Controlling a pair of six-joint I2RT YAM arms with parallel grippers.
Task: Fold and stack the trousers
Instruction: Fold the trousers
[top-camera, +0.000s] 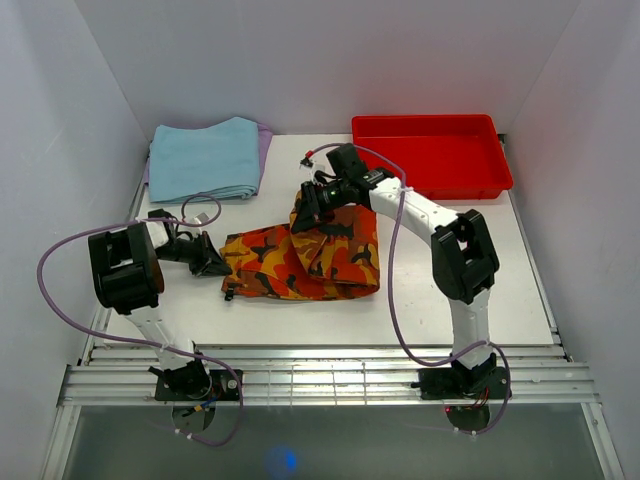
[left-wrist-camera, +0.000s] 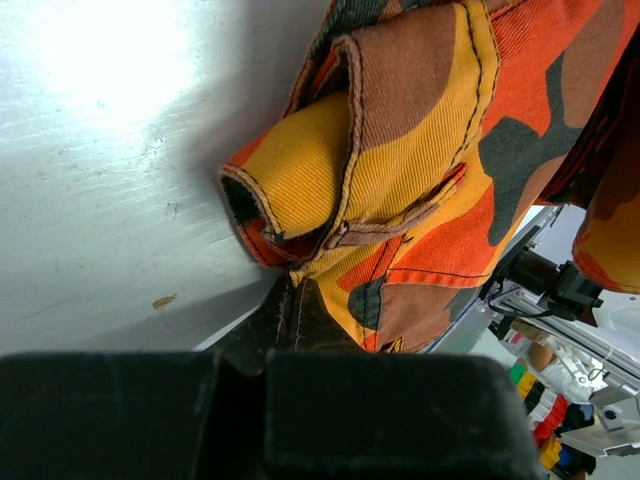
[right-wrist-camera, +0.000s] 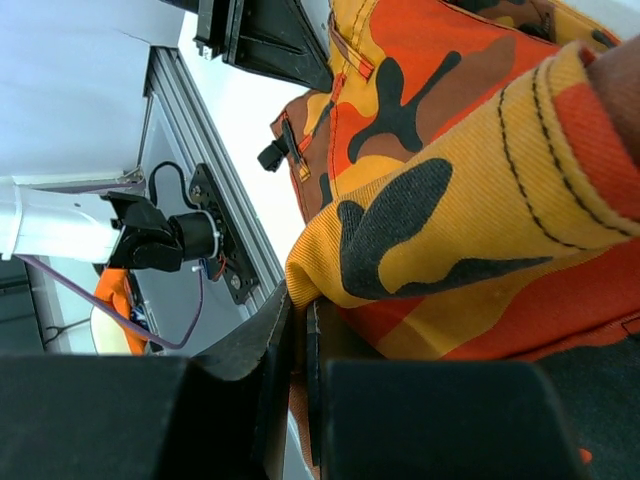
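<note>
The trousers' held end lies to the left of my right gripper in the top view, so I need to move that gripper across and let go of the cloth over that end.
The trousers (top-camera: 300, 262), in orange, red, yellow and black camouflage, lie bunched and partly folded in the middle of the white table (top-camera: 430, 290). My left gripper (top-camera: 215, 262) is shut on their left edge, low over the table. In the left wrist view the left gripper's dark fingertips are shut on the edge of the trousers (left-wrist-camera: 420, 150). My right gripper (top-camera: 303, 212) is shut on the far edge of the trousers and holds it raised. The right wrist view shows the trousers (right-wrist-camera: 450, 200) pinched in the right gripper (right-wrist-camera: 300, 345).
A folded light blue cloth (top-camera: 205, 158) lies at the back left. A red plastic tray (top-camera: 432, 155) stands at the back right. White walls close in three sides, and a metal rail (top-camera: 320, 375) runs along the near edge.
</note>
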